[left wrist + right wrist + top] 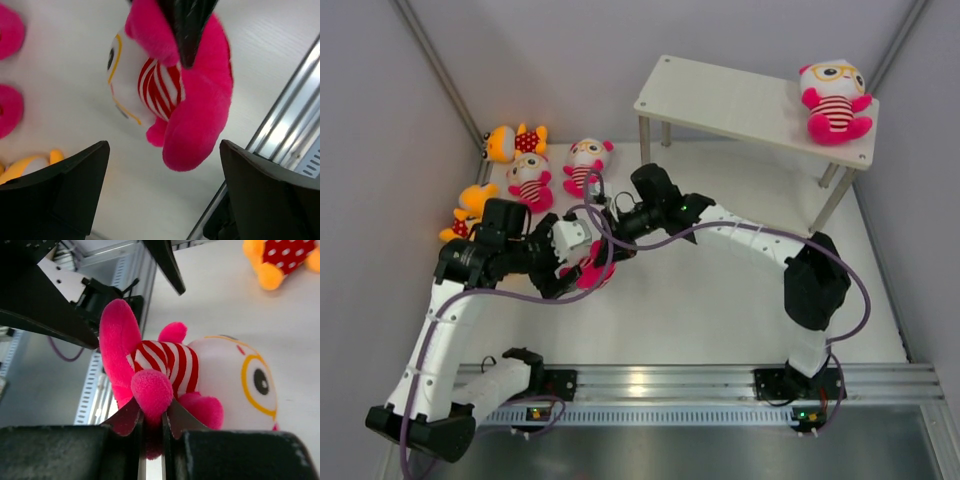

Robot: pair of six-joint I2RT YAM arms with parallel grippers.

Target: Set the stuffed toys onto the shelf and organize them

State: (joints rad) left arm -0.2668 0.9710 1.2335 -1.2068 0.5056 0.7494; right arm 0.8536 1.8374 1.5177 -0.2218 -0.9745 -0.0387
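Note:
The pink toy in my right gripper will next go up and outward over the shelf (730,100). Then I will lower it beside the striped toy there, where the top of the shelf is empty.
One pink striped stuffed toy (836,100) sits on the right end of the beige shelf (730,100). My right gripper (152,412) is shut on a pink limb of another pink toy (200,367), holding it at the table's middle left (590,275). My left gripper (165,192) is open just beside that toy (185,95), with its jaws wide apart and not touching it. Two pink toys (588,162) (529,181) and two orange toys (515,141) (470,210) lie at the back left. Any other toys are out of view.
The left side wall stands close behind the loose toys. A metal rail (700,380) runs along the near edge. The shelf's thin legs (835,205) stand at the back right. The right arm's elbow (815,280) rises over the table's right half.

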